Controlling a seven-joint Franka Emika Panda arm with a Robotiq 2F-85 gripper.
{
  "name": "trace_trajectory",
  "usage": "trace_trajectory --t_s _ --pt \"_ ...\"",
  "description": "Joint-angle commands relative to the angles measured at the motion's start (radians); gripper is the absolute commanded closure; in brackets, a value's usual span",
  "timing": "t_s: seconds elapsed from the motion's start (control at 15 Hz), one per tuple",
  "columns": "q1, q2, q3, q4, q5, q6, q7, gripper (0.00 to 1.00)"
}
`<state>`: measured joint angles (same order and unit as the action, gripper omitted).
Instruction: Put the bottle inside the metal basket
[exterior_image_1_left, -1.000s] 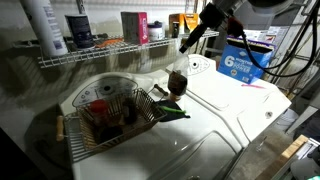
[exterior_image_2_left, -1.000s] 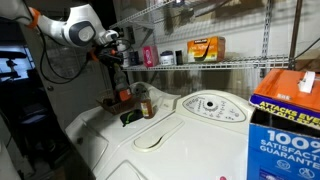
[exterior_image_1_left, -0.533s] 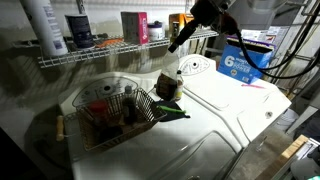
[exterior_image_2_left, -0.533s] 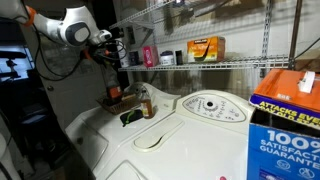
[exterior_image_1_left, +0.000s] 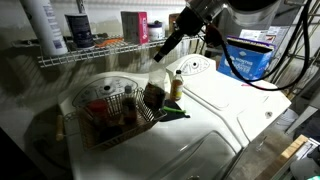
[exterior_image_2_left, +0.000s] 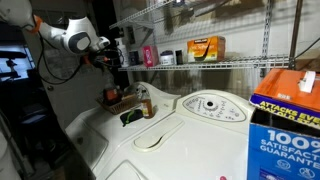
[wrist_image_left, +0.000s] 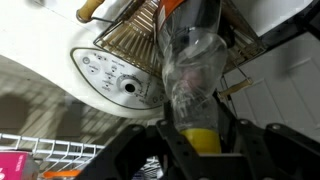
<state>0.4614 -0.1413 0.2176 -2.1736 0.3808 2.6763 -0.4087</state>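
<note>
The bottle still hangs above the basket's rim. Next, the gripper moves down toward the red-capped jar, brings the bottle into the open basket and releases it.
My gripper is shut on the pale yellow top of the bottle, a slim clear bottle that is brownish lower down. The bottle hangs upright below the jaws, over the near end of the metal basket. The basket is copper-brown wire mesh with a brownish handle, and it shows in the wrist view beyond the bottle. In an exterior view the gripper holds the bottle above the washer. In the wrist view the jaws clamp the cap.
A second small amber bottle stands on the white washer top beside a dark green thing. A red-capped jar lies in the basket. A white wire shelf runs behind it. A blue box stands further along.
The gripper has carried the bottle sideways, away from the standing amber bottle and over the end of the basket. It stays shut on the cap.
</note>
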Motion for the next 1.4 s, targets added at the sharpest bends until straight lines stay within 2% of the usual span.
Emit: trace_trajectory --t_s 0.0,0.27,0.8,1.2,1.33 --pt "-0.021 0.069 0.039 0.053 -0.008 0.072 0.045 0.79" --pt "-0.030 0.124 0.071 0.052 -0.028 0.126 0.088 0.79" --pt "-0.057 0.194 0.107 0.037 -0.164 0.196 0.239 0.79" --pt "-0.060 0.241 0.097 0.047 -0.312 0.225 0.379 0.79" --pt "-0.025 0.256 0.061 0.051 -0.370 0.233 0.433 0.79"
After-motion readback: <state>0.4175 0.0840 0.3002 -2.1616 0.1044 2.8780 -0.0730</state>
